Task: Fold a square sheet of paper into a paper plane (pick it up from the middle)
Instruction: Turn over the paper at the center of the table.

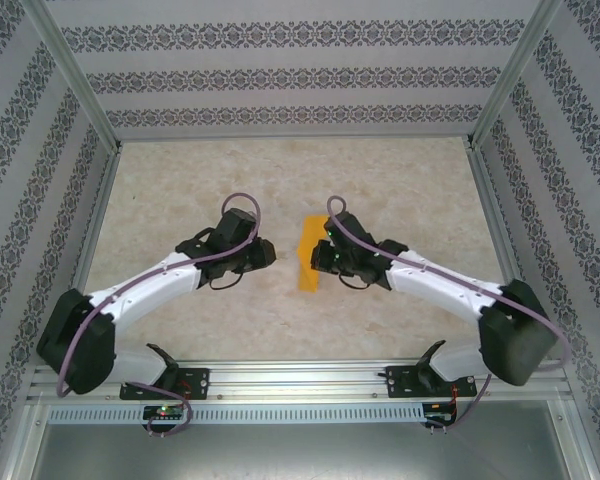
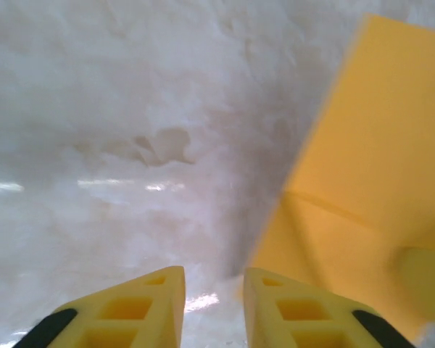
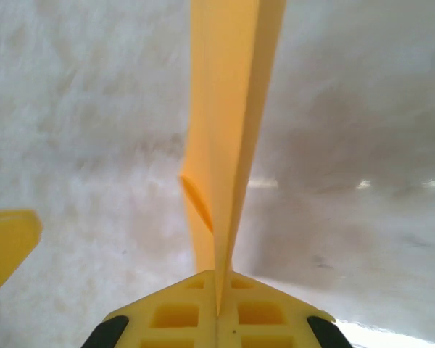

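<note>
The paper plane's layers stand on edge. I need to turn and bring my right gripper down before I release the paper plane (image 1: 306, 258) flat on the tabletop.
The paper is an orange-yellow folded sheet in the middle of the table, between the two arms. My right gripper (image 1: 320, 256) is shut on it. In the right wrist view the folded layers (image 3: 228, 109) stand on edge and run straight out from the closed fingertips (image 3: 217, 279). My left gripper (image 1: 269, 254) is open just to the left of the paper with nothing between its fingers. The left wrist view has the table in the gap of the left gripper (image 2: 214, 279) and the paper's creased side (image 2: 370, 159) at the right.
The pale marbled table (image 1: 180, 190) is walled by patterned panels and metal posts (image 1: 80, 90). A metal rail (image 1: 300, 385) with the arm bases runs along the near edge. One yellow finger of the left gripper (image 3: 7, 243) shows at the left in the right wrist view.
</note>
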### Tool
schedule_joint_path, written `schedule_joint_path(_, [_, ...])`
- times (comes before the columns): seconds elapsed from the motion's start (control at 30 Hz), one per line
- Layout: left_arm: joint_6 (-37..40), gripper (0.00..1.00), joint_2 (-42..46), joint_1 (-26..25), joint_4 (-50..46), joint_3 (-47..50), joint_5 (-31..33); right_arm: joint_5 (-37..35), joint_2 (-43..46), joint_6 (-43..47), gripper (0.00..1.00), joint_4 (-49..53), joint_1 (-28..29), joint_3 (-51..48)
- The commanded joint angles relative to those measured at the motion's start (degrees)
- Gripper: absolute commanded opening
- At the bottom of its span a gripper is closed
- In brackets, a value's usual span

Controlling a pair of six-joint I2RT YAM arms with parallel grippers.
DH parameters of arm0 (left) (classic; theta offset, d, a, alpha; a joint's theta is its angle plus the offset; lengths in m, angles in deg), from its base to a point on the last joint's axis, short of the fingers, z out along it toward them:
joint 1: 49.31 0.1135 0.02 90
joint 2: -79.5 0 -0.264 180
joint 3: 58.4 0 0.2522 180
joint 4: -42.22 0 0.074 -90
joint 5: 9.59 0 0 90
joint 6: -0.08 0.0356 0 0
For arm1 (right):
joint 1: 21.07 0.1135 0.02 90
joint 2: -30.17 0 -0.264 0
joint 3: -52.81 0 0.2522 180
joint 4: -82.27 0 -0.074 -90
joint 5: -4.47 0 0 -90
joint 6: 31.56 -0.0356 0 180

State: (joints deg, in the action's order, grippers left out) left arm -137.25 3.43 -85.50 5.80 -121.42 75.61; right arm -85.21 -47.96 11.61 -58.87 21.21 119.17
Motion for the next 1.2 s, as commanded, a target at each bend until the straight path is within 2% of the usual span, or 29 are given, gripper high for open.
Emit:
schedule_joint_path(0.0, [-1.53,0.33,3.89,-0.30,-6.95,1.78,9.81,-19.86,3.04,5.95,0.01,29.41,0.77,8.39])
schedule_joint_path(0.07, [-3.03,0.33,5.41,0.18,-7.89,3.08,12.00,-27.39,1.91,5.01,0.02,39.36,1.71,13.69])
schedule_joint_path(0.2, [-6.60,0.34,6.36,1.27,-9.43,4.87,14.29,-34.56,-5.76,1.24,0.02,51.95,4.55,21.60])
schedule_joint_path(0.5, [-13.56,0.32,13.66,2.44,-15.38,8.24,22.99,-34.57,-34.26,-0.19,0.05,60.67,13.78,39.83])
schedule_joint_path(0.67, [-16.51,0.32,20.33,2.93,-18.35,10.42,27.54,-27.11,-43.06,0.91,0.06,55.05,15.99,45.10])
schedule_joint_path(0.87, [-18.58,0.31,27.24,3.04,-21.00,12.28,31.22,-19.85,-47.41,0.71,0.10,48.62,17.13,46.92])
schedule_joint_path(1.03, [-18.94,0.32,28.87,3.04,-21.90,12.50,31.80,-14.92,-46.66,0.95,0.20,42.19,17.26,44.41])
schedule_joint_path(1.17, [-18.04,0.33,28.39,3.05,-20.79,12.19,30.54,-10.41,-40.04,1.22,0.42,32.26,16.90,37.84])
